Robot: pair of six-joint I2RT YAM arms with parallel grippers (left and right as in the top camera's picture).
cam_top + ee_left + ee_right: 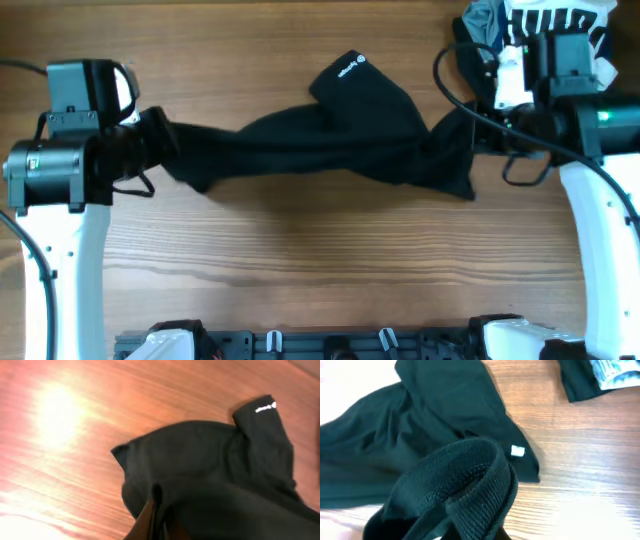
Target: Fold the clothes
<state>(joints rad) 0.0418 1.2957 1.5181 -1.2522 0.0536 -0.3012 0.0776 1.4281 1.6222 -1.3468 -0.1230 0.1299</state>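
My left gripper holds the pinched end raised. It moves down and to the right in the overhead view, over the garment's adjoining fabric, next and lets go.
The black garment is stretched across the table between my two grippers, with a sleeve and its tiny white logo pointing to the back. My left gripper is shut on its left end; in the left wrist view the fingers pinch black fabric. My right gripper is shut on its right end. In the right wrist view a ribbed black hem wraps over the fingers and hides them.
A white-and-navy lettered garment lies at the back right corner with a grey piece beside it, close behind my right arm. Its edge shows in the right wrist view. A black rail runs along the front edge.
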